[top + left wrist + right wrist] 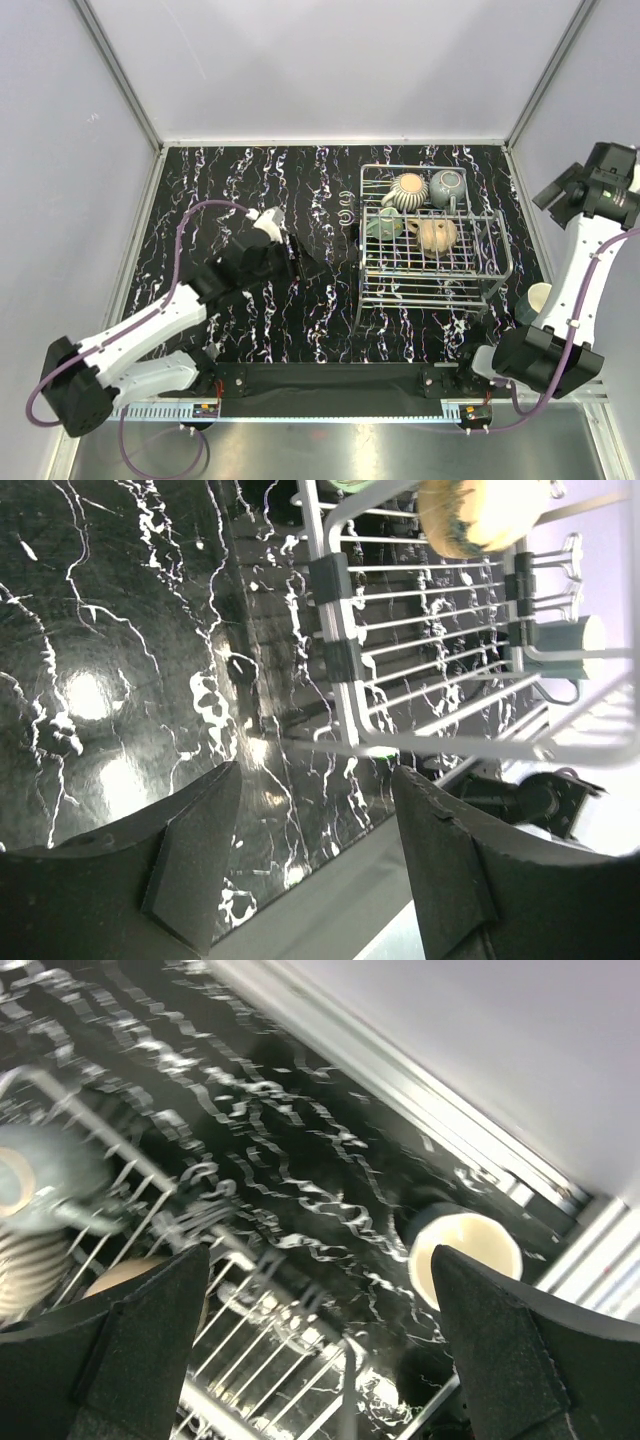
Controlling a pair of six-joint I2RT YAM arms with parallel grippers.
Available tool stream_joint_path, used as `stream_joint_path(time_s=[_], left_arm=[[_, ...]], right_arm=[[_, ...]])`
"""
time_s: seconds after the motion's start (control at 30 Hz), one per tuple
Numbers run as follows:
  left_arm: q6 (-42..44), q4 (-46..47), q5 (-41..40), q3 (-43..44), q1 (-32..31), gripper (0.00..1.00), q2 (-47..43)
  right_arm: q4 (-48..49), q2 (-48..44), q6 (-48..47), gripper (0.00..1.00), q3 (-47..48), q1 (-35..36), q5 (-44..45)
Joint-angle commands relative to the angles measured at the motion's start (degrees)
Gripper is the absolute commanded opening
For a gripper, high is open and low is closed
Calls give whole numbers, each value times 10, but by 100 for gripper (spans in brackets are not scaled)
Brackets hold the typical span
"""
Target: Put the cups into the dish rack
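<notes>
My right gripper should go down and turn next, until its fingers are on both sides of the dark teal cup's far rim (539, 285) (417, 1253). The cup is below my gripper, and its opening faces up.
The silver wire dish rack (430, 285) stands right of centre. Inside it lie a cream ribbed cup (408, 190), a grey-green cup (448, 186), a teal-green cup (387, 222) and a tan cup (436, 236). A dark teal cup (534, 300) with a cream inside stands on the table right of the rack, partly behind the right arm. My left gripper (300, 262) hangs open over the table left of the rack, with nothing between its fingers (200, 860). My right gripper (318, 1260) is raised high at the right, open and empty, above the dark teal cup (467, 1252).
The black marbled tabletop (250, 180) is walled by grey panels on three sides. A metal rail (330, 398) runs along the near edge between the arm bases. In the left wrist view the rack's corner (340, 630) is close ahead, with the tan cup (480, 515) above it.
</notes>
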Motion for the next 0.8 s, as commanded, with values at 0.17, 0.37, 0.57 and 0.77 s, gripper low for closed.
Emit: stream_joint_path(time_s=[0.17, 0.37, 0.57, 0.77], left_arm=[[20, -26, 37, 2, 2, 68, -82], [33, -22, 78, 2, 2, 68, -103], [36, -25, 80, 2, 2, 69, -136], [34, -17, 90, 5, 2, 70, -143]], right_arm=[[44, -39, 50, 100, -115, -69, 2], [100, -75, 59, 100, -207, -72, -6], [113, -82, 86, 100, -244, -72, 12], [128, -93, 119, 92, -273, -73, 66]])
